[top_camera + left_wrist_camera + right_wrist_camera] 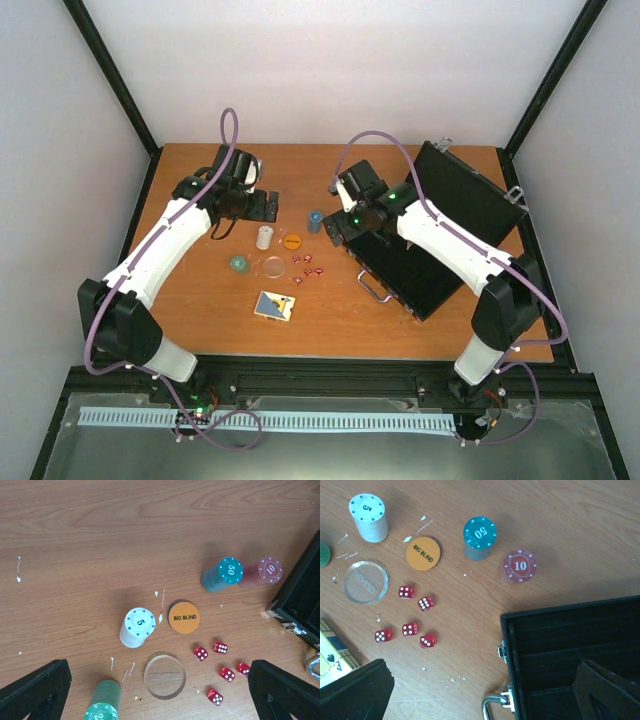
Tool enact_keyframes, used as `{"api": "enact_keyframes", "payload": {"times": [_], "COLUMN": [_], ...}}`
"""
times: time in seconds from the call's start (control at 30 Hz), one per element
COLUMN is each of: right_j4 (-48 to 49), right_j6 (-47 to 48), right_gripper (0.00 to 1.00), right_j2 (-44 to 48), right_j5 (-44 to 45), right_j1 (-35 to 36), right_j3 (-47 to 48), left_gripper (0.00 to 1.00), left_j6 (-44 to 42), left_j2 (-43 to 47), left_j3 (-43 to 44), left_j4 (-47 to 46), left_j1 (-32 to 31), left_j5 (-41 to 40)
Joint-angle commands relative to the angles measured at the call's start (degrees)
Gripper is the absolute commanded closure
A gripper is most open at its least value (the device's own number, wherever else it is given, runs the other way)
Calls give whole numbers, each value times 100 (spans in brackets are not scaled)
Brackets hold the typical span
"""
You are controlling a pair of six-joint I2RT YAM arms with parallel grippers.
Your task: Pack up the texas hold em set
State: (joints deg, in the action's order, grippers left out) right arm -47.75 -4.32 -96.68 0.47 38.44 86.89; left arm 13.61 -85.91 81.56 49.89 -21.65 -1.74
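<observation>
My right gripper lowers away from the case onto the red chip stack (519,566) next, below it beside the teal stack, since the tray is empty.
The black case (400,275) lies open at the right with its lid (470,190) standing up; its empty slotted tray (560,630) and metal handle (492,706) show in the right wrist view. On the table stand white (138,626), teal (223,574), red (262,572) and green (103,704) chip stacks. Beside them lie an orange "BIG BLIND" disc (184,617), a clear disc (164,675), several red dice (220,670) and a card deck (274,305). My left gripper (160,700) is open and empty above the clear disc. My right gripper (482,695) is open and empty over the case's left edge.
The case's corner and latch (295,625) reach into the left wrist view at the right. Small white crumbs (162,600) dot the wooden table (200,320). A black frame and white walls enclose the table's far and side edges.
</observation>
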Motion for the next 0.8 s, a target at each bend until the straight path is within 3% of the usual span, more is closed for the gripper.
{"api": "enact_keyframes", "payload": {"times": [0.0, 0.43, 0.77], "right_j4": [68, 53, 424], "right_j6": [29, 301, 352], "right_gripper": [0, 0, 15], "right_j2": [330, -462, -1614], "right_j5": [327, -328, -501], "right_j1": [68, -487, -548], "right_j3": [-32, 401, 967], "left_gripper": [0, 0, 0], "left_j6": [-56, -135, 32], "left_j2": [149, 490, 592], "left_j3": [290, -202, -404], "left_j4": [216, 69, 42], "left_j1": [-26, -24, -24], "left_j5": [-52, -218, -198]}}
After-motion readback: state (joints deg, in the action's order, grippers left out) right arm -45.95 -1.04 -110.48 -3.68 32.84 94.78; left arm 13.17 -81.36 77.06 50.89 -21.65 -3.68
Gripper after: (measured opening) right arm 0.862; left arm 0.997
